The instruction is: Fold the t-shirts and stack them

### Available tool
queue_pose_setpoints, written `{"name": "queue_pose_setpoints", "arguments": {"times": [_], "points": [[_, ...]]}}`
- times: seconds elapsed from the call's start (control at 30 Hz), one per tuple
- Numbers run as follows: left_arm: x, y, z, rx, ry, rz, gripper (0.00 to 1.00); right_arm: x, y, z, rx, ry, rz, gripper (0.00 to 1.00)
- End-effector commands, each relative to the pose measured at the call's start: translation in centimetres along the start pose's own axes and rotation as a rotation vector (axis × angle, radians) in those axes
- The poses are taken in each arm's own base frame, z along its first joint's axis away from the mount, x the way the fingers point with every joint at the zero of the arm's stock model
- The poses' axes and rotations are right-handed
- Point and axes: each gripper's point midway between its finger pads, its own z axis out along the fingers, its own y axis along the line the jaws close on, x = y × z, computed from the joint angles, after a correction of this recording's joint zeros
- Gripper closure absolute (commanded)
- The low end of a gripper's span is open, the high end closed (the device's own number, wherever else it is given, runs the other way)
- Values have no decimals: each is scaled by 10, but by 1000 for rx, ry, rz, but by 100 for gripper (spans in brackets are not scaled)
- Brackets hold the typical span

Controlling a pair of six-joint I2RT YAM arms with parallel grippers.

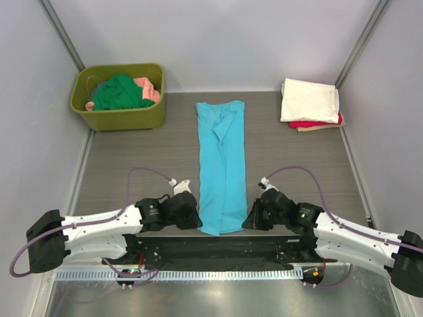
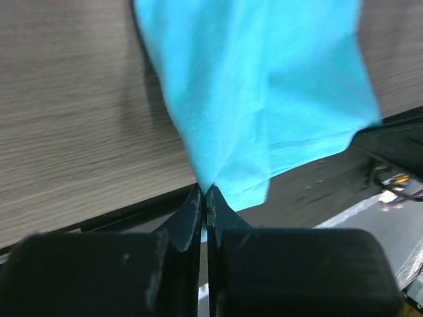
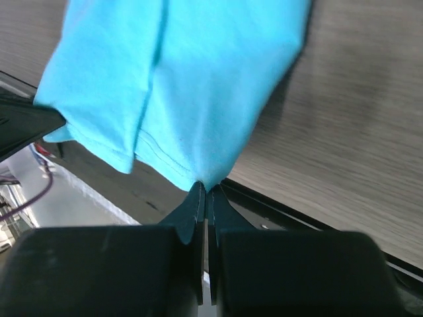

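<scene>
The t-shirt still lies full-length, so my right gripper will next lift its hem corner, carry it outward over the t-shirt and let go a little past the middle, well short of the collar.
The turquoise-blue t-shirt [image 1: 223, 165] lies folded into a long narrow strip down the middle of the table, collar end far, hem end near. My left gripper [image 1: 198, 221] is shut on the hem's left corner [image 2: 218, 158]. My right gripper [image 1: 248, 221] is shut on the hem's right corner [image 3: 192, 132]. Both hold the hem just off the table's near edge. A dark green t-shirt [image 1: 119, 92] and a salmon-pink one [image 1: 149, 89] lie in the tub. A folded cream-white t-shirt [image 1: 309, 100] rests on a red one [image 1: 317, 123] at the far right.
The olive-green plastic tub [image 1: 122, 117] stands at the far left corner. Grey walls and metal rails enclose the wood-grain table [image 1: 132, 155]. A black mounting bar [image 1: 211, 246] runs along the near edge between the arm bases.
</scene>
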Motion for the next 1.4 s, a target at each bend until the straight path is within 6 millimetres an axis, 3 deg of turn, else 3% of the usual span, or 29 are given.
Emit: {"name": "queue_pose_setpoints", "arguments": {"times": [0.0, 0.03, 0.13, 0.2, 0.27, 0.3, 0.4, 0.43, 0.47, 0.5, 0.53, 0.6, 0.7, 0.73, 0.87, 0.93, 1.0, 1.17, 1.37], "points": [[-35, -10, -29, -49, -126, 47, 99, -34, 32, -14, -33, -115, -53, 99], [-43, -10, -33, -69, -153, 55, 99, -44, 45, -20, -45, -143, -67, 99], [-69, -16, -43, -101, -206, 89, 98, -75, 56, -23, 4, -229, -113, 99], [-97, -19, -51, -127, -252, 108, 98, -102, 62, -24, 35, -270, -123, 99], [-125, -17, -51, -158, -281, 137, 97, -130, 58, -26, 72, -317, -103, 99], [-140, -28, -56, -135, -295, 139, 97, -141, 56, -25, 92, -326, -125, 99], [-174, -23, -46, -177, -299, 150, 97, -184, 48, -27, 165, -386, -112, 99], [-189, -30, -49, -167, -317, 143, 97, -202, 53, -33, 173, -421, -137, 99], [-206, -27, -49, -173, -337, 125, 98, -211, 48, -28, 203, -417, -142, 99], [-212, -25, -37, -192, -312, 131, 98, -228, 50, -33, 213, -457, -138, 99], [-229, -29, -41, -185, -338, 113, 99, -236, 49, -31, 228, -462, -161, 99], [-242, -29, -27, -191, -331, 116, 99, -256, 49, -25, 234, -469, -161, 99], [-270, -40, -21, -150, -342, 105, 99, -270, 45, -13, 249, -447, -163, 99], [-272, -36, -6, -158, -304, 108, 99, -280, 47, -16, 246, -465, -159, 99], [-296, -41, 17, -146, -279, 114, 99, -298, 43, -10, 260, -473, -157, 99], [-301, -33, 36, -157, -241, 102, 99, -306, 41, -6, 261, -470, -153, 99], [-308, -35, 42, -149, -224, 96, 99, -311, 42, -2, 254, -463, -160, 99], [-311, -18, 70, -216, -152, 106, 95, -319, 31, 19, 255, -413, -148, 99], [-320, -5, 72, -286, -152, 97, 95, -326, 30, 40, 220, -362, -153, 99]]}}
